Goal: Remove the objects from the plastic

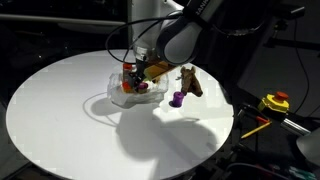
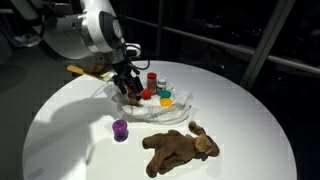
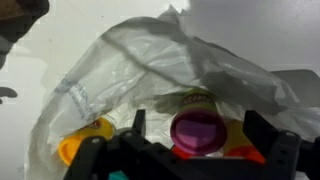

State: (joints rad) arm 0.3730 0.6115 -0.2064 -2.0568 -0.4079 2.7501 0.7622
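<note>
Next, my gripper stays low and closes its spread fingers onto the sides of the tub with the magenta lid (image 3: 198,132), centred between them in the wrist view.
A crumpled clear plastic bag (image 2: 178,112) lies on the round white table (image 2: 250,120) and holds several small tubs with coloured lids. It shows in both exterior views and in the wrist view (image 3: 120,70). My gripper (image 2: 128,88) hangs low over the bag's near end, fingers apart. In the wrist view a tub with a magenta lid (image 3: 198,132) lies between the two fingers (image 3: 199,125), not touched by either. A yellow tub (image 3: 85,148) lies beside it. A purple tub (image 2: 120,130) stands on the table outside the bag.
A brown plush toy (image 2: 180,148) lies on the table near the bag and also shows in an exterior view (image 1: 190,82). A yellow and red tool (image 1: 275,102) sits off the table's edge. The surroundings are dark.
</note>
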